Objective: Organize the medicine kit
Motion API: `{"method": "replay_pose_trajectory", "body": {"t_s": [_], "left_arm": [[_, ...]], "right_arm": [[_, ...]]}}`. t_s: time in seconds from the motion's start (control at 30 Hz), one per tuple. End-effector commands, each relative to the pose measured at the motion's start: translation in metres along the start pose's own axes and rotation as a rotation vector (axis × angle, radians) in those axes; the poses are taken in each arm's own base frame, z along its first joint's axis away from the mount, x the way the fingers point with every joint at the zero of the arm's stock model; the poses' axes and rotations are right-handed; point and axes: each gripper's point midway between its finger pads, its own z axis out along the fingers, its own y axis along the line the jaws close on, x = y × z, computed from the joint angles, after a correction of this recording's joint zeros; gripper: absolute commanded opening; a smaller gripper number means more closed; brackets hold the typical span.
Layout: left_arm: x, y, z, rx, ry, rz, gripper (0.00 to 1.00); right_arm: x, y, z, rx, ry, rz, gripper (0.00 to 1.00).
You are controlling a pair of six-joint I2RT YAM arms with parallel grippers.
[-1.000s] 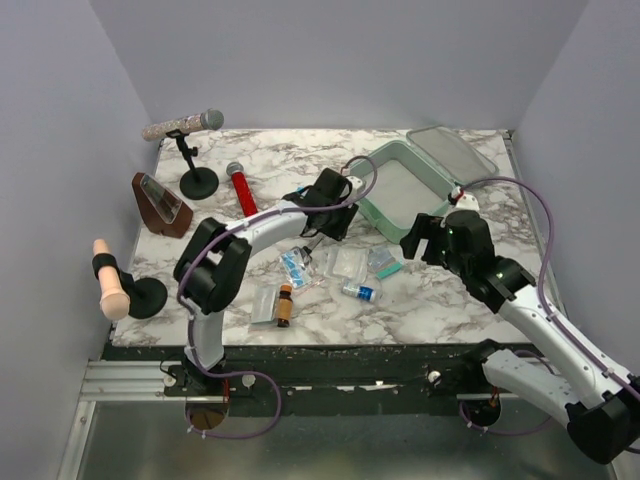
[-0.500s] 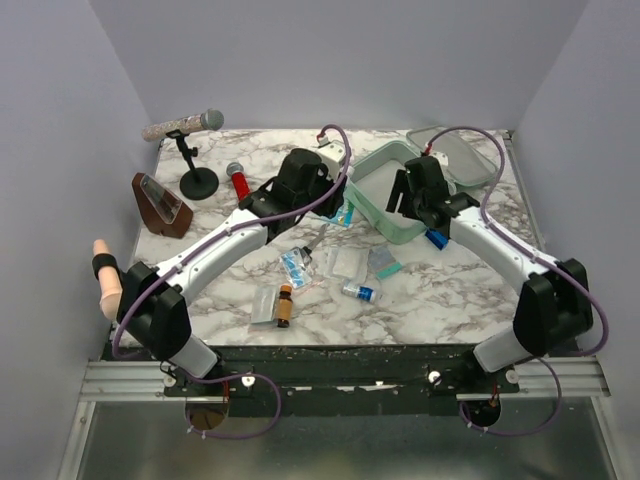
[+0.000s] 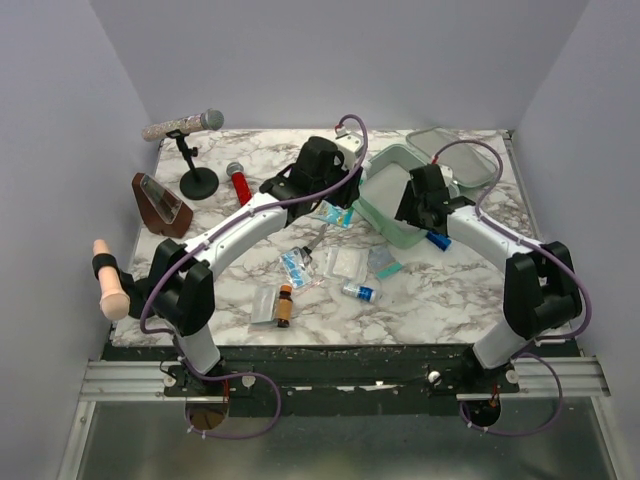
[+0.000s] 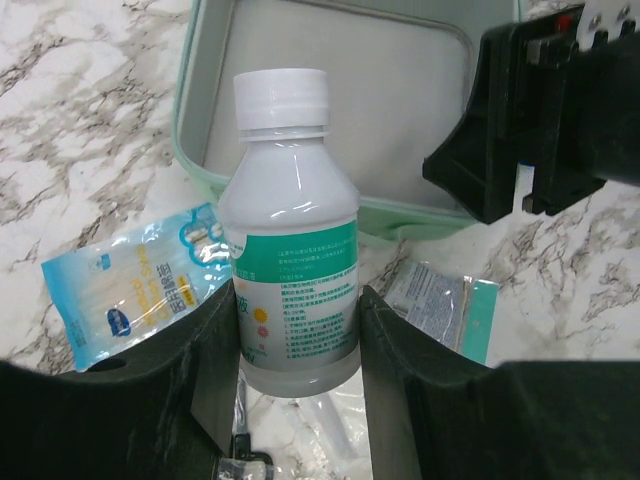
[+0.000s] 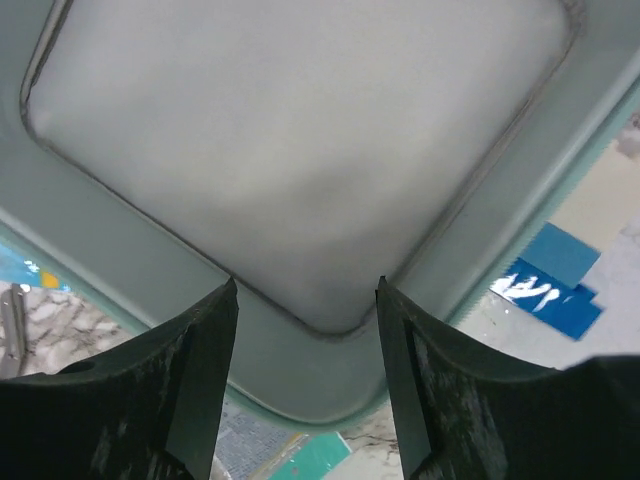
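The bottle will go to the right in the top view in the robot's left gripper, past the kit's rim, and then down toward the kit's grey bottom (image 3: 390,187) (image 4: 361,98), which is empty.
The medicine kit (image 3: 385,195) is a mint-green case lying open, its lid (image 3: 455,155) folded back to the far right. My left gripper (image 4: 295,330) is shut on a white bottle (image 4: 290,230) with a teal label, held lying level just short of the kit's rim (image 4: 400,213). In the top view the left gripper (image 3: 335,190) hangs at the kit's left side. My right gripper (image 5: 305,330) stands open over the kit's near corner (image 5: 310,395), above the empty grey inside, with nothing held. The top view shows that right gripper (image 3: 412,208) at the front rim.
Loose on the marble: a light-blue packet (image 3: 335,213), clear packets (image 3: 347,262), a teal packet (image 3: 385,262), a blue-capped vial (image 3: 360,292), a small brown bottle (image 3: 284,305), a blue item (image 3: 437,240). A microphone stand (image 3: 195,180), a red microphone (image 3: 243,192) and a brown block (image 3: 160,205) stand at the left.
The right arm swung from the front right to over the kit's near corner, and its jaws have narrowed. The left arm carried the bottle up to the kit's left side.
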Motion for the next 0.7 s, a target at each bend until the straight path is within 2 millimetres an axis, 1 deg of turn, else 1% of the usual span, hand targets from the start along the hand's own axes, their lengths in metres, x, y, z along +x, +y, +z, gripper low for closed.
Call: {"method": "replay_pose_trajectory", "body": {"t_s": [0.0, 0.13, 0.27, 0.4, 0.5, 0.57, 0.6, 0.67], "left_arm": [[-0.029, -0.016, 0.010, 0.069, -0.072, 0.011, 0.24], [-0.029, -0.021, 0.014, 0.083, -0.074, 0.008, 0.24], [-0.031, -0.028, 0.018, 0.098, -0.065, 0.034, 0.24], [-0.026, -0.047, 0.030, 0.146, -0.027, 0.072, 0.24], [-0.021, -0.064, 0.041, 0.180, -0.009, 0.078, 0.24], [-0.018, -0.072, 0.046, 0.189, -0.003, 0.069, 0.24], [-0.014, -0.072, 0.050, 0.182, 0.009, 0.061, 0.24], [-0.007, -0.075, 0.058, 0.170, 0.027, 0.035, 0.24]], "right_arm": [[0.040, -0.030, 0.002, 0.040, 0.093, 0.034, 0.65], [0.051, -0.042, 0.001, 0.055, 0.124, 0.039, 0.60], [0.066, -0.051, -0.012, 0.049, 0.139, 0.056, 0.60], [0.077, -0.057, -0.029, 0.019, 0.133, 0.077, 0.62], [0.084, -0.061, -0.036, 0.005, 0.128, 0.086, 0.63], [0.084, -0.063, -0.041, 0.002, 0.118, 0.086, 0.64], [0.081, -0.064, -0.044, 0.006, 0.111, 0.082, 0.67], [0.072, -0.067, -0.052, 0.011, 0.081, 0.082, 0.77]]}}
